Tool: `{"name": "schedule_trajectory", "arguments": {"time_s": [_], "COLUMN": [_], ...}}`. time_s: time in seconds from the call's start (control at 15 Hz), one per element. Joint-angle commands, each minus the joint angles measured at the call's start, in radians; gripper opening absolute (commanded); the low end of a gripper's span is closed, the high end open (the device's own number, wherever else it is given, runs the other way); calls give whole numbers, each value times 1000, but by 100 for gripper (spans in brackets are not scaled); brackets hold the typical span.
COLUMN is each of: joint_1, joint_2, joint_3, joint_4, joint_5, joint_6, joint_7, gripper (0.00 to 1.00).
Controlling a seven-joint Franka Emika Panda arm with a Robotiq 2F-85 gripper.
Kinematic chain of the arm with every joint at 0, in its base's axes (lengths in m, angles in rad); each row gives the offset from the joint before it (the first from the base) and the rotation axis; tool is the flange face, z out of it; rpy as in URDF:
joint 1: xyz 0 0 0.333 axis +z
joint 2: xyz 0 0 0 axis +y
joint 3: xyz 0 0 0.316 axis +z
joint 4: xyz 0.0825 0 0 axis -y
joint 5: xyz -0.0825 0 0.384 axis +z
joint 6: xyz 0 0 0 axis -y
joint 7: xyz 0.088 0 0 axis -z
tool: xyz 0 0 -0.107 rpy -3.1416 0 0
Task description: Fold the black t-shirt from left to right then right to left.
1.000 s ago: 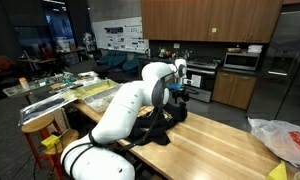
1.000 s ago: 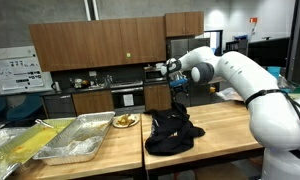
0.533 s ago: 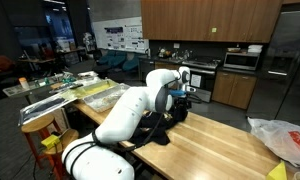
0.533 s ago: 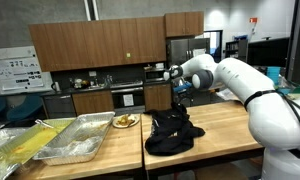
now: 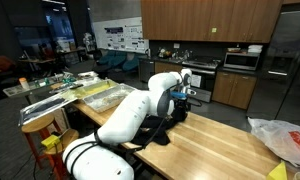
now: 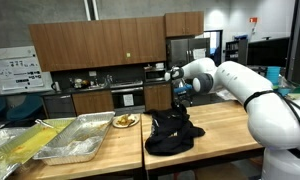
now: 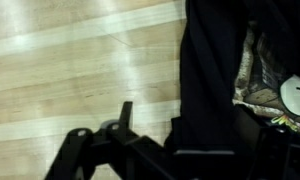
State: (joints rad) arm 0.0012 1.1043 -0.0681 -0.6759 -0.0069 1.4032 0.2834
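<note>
I should next lower my gripper onto the t-shirt's raised black fold point(image 7: 206, 118) and ease right in the wrist view, as it is below my fingers and to their right there.
The black t-shirt point(image 5: 166, 126) lies bunched in a heap on the wooden table point(image 5: 225, 145), seen in both exterior views point(image 6: 172, 136). My gripper point(image 6: 178, 100) hangs just above the heap's far top edge, pointing down; it also shows in an exterior view point(image 5: 184, 97). In the wrist view the black t-shirt point(image 7: 210, 70) runs as a dark strip under the gripper point(image 7: 188, 128), with its brown and white print at the right. The left finger stands apart from the cloth with bare wood between them, so the jaws are open. The right finger is lost against the black cloth.
Two metal trays point(image 6: 75, 140) and a plate of food point(image 6: 125, 121) sit on the neighbouring table. A white-and-red plastic bag point(image 5: 285, 140) lies at the wooden table's end. Kitchen cabinets and appliances stand behind.
My gripper has come down a little toward the top of the shirt heap. The shirt itself has not visibly moved.
</note>
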Motion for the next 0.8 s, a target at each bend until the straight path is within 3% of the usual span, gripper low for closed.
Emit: {"name": "schedule_trajectory", "arguments": {"time_s": [0.0,0.73], "joint_1": [-36,-11], "joint_2": [0,89], "joint_3": [40,51], "joint_4": [61,92], "joint_5": [57,47], "joint_6": [-13,-73], "joint_7": [-48,-73], "gripper": [100,100]}}
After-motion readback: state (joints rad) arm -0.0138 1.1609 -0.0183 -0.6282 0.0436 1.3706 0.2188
